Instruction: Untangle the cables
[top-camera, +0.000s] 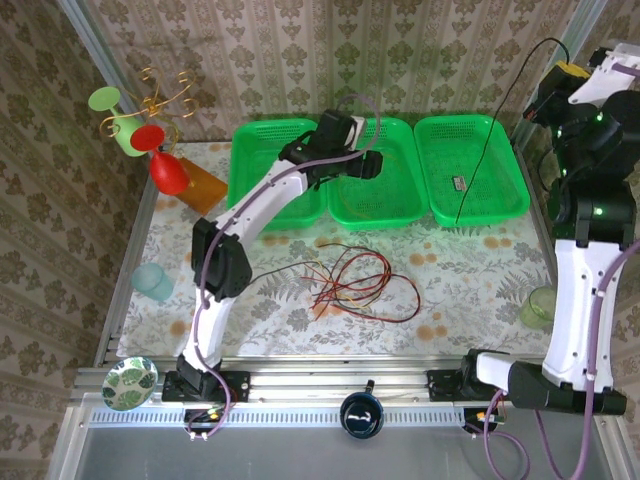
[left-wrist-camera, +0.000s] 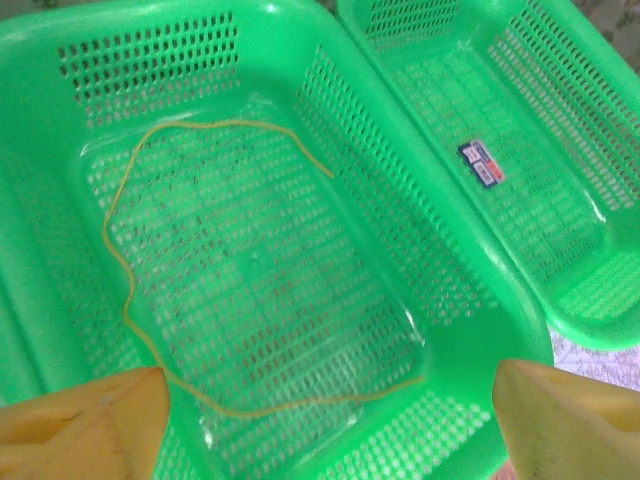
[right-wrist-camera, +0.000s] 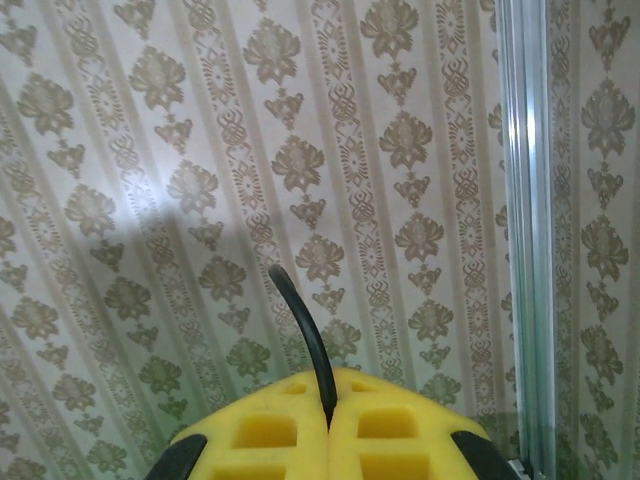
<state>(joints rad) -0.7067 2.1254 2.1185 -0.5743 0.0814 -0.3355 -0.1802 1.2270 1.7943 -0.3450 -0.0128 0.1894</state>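
Observation:
I will tip my right gripper downward and lower it over the bottom of the labelled green basket to let go of the black cable (top-camera: 490, 130), because that basket is below my raised gripper.
A tangle of red and brown cables (top-camera: 352, 283) lies on the flowered table in front of the baskets. In the left wrist view one yellow cable (left-wrist-camera: 130, 300) lies loose on the floor of the middle green basket (left-wrist-camera: 300, 110). My left gripper (left-wrist-camera: 330, 425) hovers above it, open, with nothing between its fingers (left-wrist-camera: 90, 425). From above, the left gripper (top-camera: 366, 165) is over that middle basket (top-camera: 395, 205). My right gripper (top-camera: 553, 88) is raised high at the far right. It is shut on a black cable (top-camera: 490, 130), which hangs down into the right basket (top-camera: 500, 205). The right gripper's pads (right-wrist-camera: 270, 430) pinch the black cable (right-wrist-camera: 300, 320).
A third green basket (top-camera: 258, 170) stands at the left of the row. Red and green glasses (top-camera: 150, 135) on a gold rack and an orange block (top-camera: 200, 185) stand at the back left. There is a teal cup (top-camera: 152, 282), a patterned plate (top-camera: 130, 383), a black cup (top-camera: 361, 415) and a green cup (top-camera: 540, 305).

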